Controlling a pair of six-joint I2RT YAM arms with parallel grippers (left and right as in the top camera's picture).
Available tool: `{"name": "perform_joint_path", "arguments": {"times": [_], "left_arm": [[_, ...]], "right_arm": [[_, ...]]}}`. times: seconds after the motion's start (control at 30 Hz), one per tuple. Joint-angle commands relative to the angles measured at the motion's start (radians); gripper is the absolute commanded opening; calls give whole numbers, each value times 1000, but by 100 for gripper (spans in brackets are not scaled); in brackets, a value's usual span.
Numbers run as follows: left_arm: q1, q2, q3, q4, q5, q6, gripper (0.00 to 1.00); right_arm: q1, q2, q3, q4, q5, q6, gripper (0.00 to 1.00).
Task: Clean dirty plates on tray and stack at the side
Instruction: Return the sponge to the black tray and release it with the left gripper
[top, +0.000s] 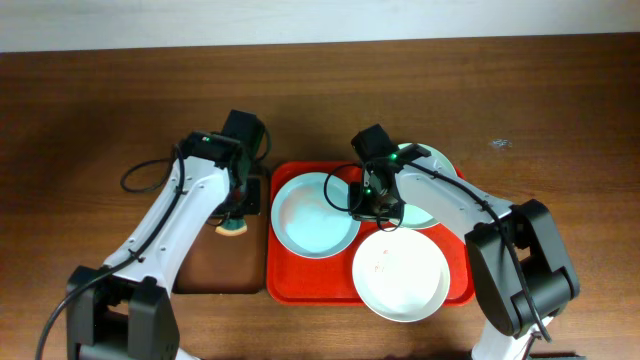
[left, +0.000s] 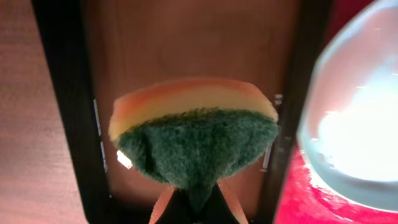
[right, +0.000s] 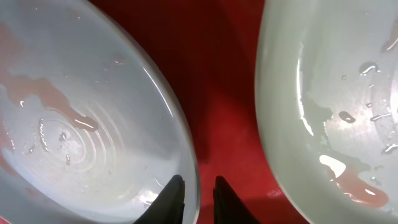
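Observation:
I will next lower the sponge (left: 196, 137) in my left gripper between the brown tray's black rims, onto the tray's empty bottom below it, and release it there.
The red tray (top: 300, 285) holds three plates: a light blue plate (top: 315, 215) at left, a pale mint plate (top: 437, 205) at back right partly under my right arm, and a white plate (top: 400, 275) in front. My right gripper (top: 380, 210) straddles the light blue plate's rim (right: 93, 124), one finger inside and one outside (right: 198, 180), slightly open. Pink smears show on this plate and on the mint plate (right: 336, 112). My left gripper (top: 235, 215) is shut (left: 193, 199) on a green and yellow sponge (left: 196, 137).
The sponge (top: 233, 229) hangs over a small black-rimmed brown tray (top: 215, 265) just left of the red tray. The brown tray's floor (left: 186, 43) and the light blue plate's edge (left: 360, 124) show in the left wrist view. Brown tabletop (top: 100, 110) surrounds both trays.

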Motion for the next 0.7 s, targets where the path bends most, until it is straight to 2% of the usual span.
{"name": "perform_joint_path", "arguments": {"times": [0.0, 0.1, 0.2, 0.33, 0.37, 0.43, 0.5, 0.57, 0.63, 0.67], "left_arm": [[59, 5, -74, 45, -17, -16, 0], [82, 5, -150, 137, 84, 43, 0], [83, 5, -244, 229, 85, 56, 0], [104, 5, -284, 257, 96, 56, 0], [111, 5, -284, 261, 144, 72, 7], [117, 3, -278, 263, 158, 74, 41], [117, -8, -237, 224, 158, 74, 50], [118, -59, -136, 167, 158, 74, 52], [134, -118, -72, 154, 163, 47, 65], [165, -181, -42, 154, 166, 18, 80]], "right_arm": [[2, 14, 16, -1, -1, -6, 23], [2, 14, 16, 0, -1, -6, 23], [2, 14, 16, 0, -1, -6, 23], [2, 14, 16, 0, -1, -6, 24], [2, 14, 16, 0, -1, -6, 24], [2, 14, 16, 0, -1, -6, 24], [2, 14, 16, 3, -1, -6, 29], [2, 14, 16, 3, -1, -6, 32], [2, 14, 16, 4, -1, -6, 32], [2, 14, 16, 4, -1, -6, 33]]}}
